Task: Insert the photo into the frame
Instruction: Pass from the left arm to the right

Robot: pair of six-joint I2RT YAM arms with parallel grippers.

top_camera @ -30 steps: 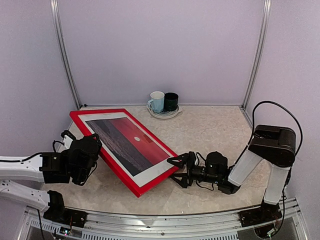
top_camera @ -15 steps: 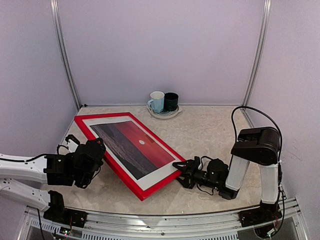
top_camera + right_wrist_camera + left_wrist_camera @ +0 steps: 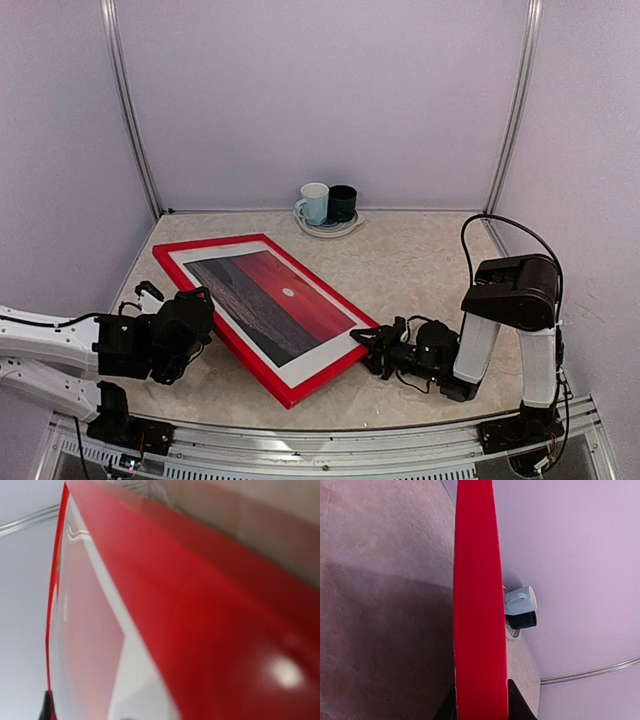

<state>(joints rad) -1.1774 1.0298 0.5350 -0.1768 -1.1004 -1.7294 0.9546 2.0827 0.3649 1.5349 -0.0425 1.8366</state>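
Observation:
The frame still hangs tilted over its shadow. So my left gripper will next lower toward the shaded tabletop below and let go of the frame's edge.
The frame [image 3: 210, 243], red, lies tilted over the table with the photo [image 3: 270, 300], a red sunset with a small white sun, inside a white mat. My left gripper [image 3: 200, 310] is shut on the frame's left edge. In the left wrist view the red edge [image 3: 479, 605] runs up between the two dark fingers [image 3: 516, 702]. My right gripper [image 3: 368, 343] is at the frame's right corner, its jaws either side of the edge. The right wrist view is filled by the blurred red frame [image 3: 210, 620] and the mat [image 3: 130, 670], so contact there is unclear.
A pale blue mug [image 3: 314, 203] and a dark mug [image 3: 342, 202] stand on a saucer [image 3: 328, 230] at the back wall. Metal posts [image 3: 130, 110] rise at the back corners. The right arm's elbow [image 3: 515, 290] stands near the right wall.
The frame has shifted right and lies flatter. The left gripper moved right with it. The right gripper's jaws have narrowed around the frame's right corner, and its arm has folded in.

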